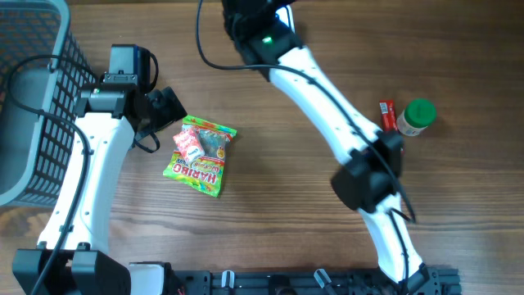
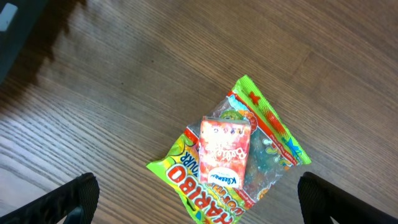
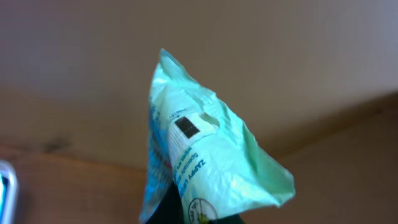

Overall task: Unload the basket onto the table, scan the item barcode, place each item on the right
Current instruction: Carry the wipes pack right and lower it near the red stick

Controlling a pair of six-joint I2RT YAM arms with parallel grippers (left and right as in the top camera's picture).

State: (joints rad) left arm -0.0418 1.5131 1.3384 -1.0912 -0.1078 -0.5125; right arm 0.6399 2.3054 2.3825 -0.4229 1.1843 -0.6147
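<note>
Back and down toward the tabletop beside the red stick pack, I will bring my right gripper to release the packet (image 3: 211,162), since the bottle also lies there.
In the right wrist view a pale green crinkled packet (image 3: 211,162) stands up from my right gripper (image 3: 199,218), which is shut on its lower end. A small dark printed square (image 3: 186,127) shows on the packet's upper left face. Overhead, the right arm (image 1: 327,98) reaches to the top edge, where its gripper and the packet are out of view. My left gripper (image 2: 205,205) is open, its fingers (image 2: 74,199) spread wide above the table on either side of a green Haribo bag (image 2: 249,155). A small orange-red pack (image 2: 225,151) lies on that bag.
A grey mesh basket (image 1: 33,98) stands at the far left. A green-capped bottle (image 1: 416,117) and a red stick pack (image 1: 387,115) lie at the right. The Haribo bag (image 1: 201,156) lies left of centre. A pale-edged object (image 3: 5,186) shows at the right wrist view's left edge.
</note>
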